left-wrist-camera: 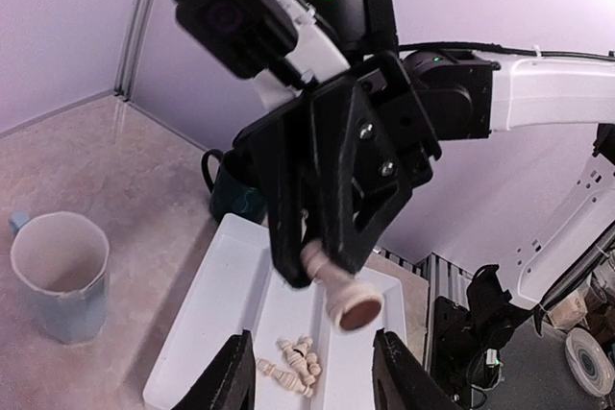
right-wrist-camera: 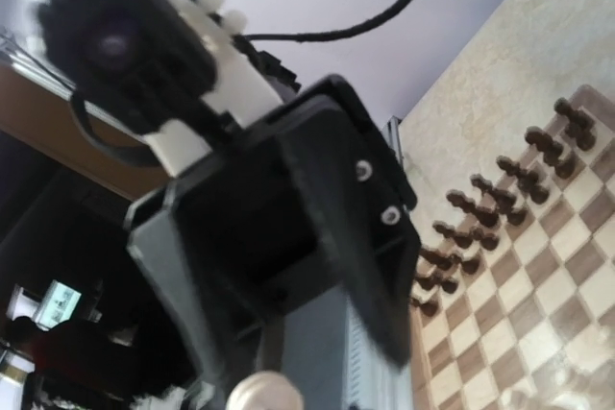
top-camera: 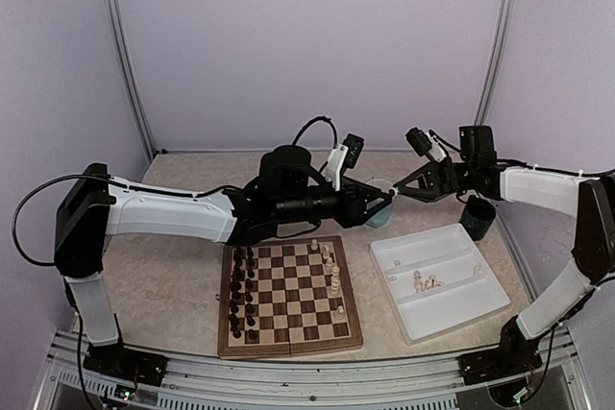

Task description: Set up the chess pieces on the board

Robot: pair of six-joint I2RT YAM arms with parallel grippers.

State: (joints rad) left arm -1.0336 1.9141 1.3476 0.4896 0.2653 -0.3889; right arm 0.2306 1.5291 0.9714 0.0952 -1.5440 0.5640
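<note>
I will move my right gripper back, tip it down and lower the chess piece onto the near corner square [top-camera: 343,331] on the board's cream side to let go of it, because that square is empty.
Above the table, between board and tray, both grippers meet tip to tip. My right gripper [left-wrist-camera: 322,258] is shut on the head of a cream-white chess piece [left-wrist-camera: 344,297], whose brown base points toward the left wrist camera. My left gripper [left-wrist-camera: 312,376] is open, its fingers [left-wrist-camera: 231,376] spread just short of that piece with nothing between them. In the top view the left gripper [top-camera: 387,199] and right gripper [top-camera: 400,189] nearly touch. The board [top-camera: 288,341] carries cream chess pieces [top-camera: 332,271] along its right side. More cream pieces [left-wrist-camera: 293,367] lie loose in the tray.
Dark pieces [top-camera: 242,297] fill the board's left columns. The white tray [top-camera: 459,309] sits right of the board. A pale blue mug [left-wrist-camera: 60,276] stands under the grippers and a dark green mug [top-camera: 478,216] behind the tray. Walls close in on three sides.
</note>
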